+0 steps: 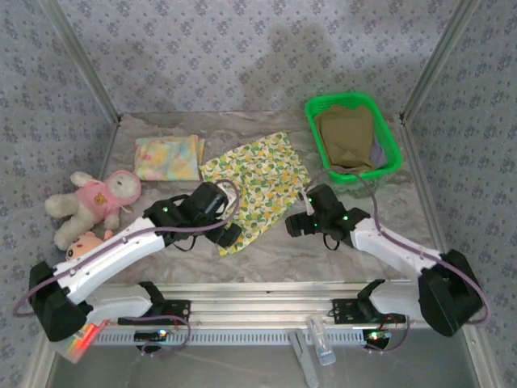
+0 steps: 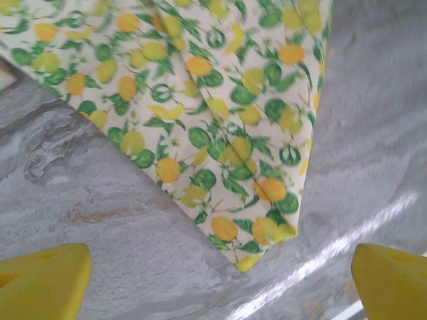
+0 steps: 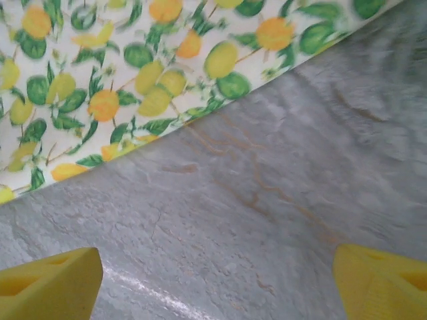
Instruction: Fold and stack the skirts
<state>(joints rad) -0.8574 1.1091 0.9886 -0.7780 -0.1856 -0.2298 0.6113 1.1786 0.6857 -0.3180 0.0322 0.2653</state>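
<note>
My right gripper will next swing outward toward the pastel skirt (image 1: 167,157) and go down onto the flap's free edge (image 1: 243,184), because the floral skirt is doubled.
The white-yellow floral skirt (image 1: 260,179) lies spread on the table's middle, its near corner (image 2: 248,261) under my left gripper (image 2: 220,287), which stands open above it. My right gripper (image 3: 217,283) is open too, over bare table beside the skirt's right edge (image 3: 133,93). A folded pale yellow pastel skirt (image 1: 167,157) rests at the back left. The olive-khaki skirt (image 1: 346,134) fills a green basket (image 1: 393,153), with a lavender skirt (image 1: 376,151) peeking out under it.
A pink plush toy (image 1: 89,204) lies at the left edge next to the left arm. The green basket stands at the back right. Patterned walls close in the table (image 1: 266,259) on three sides.
</note>
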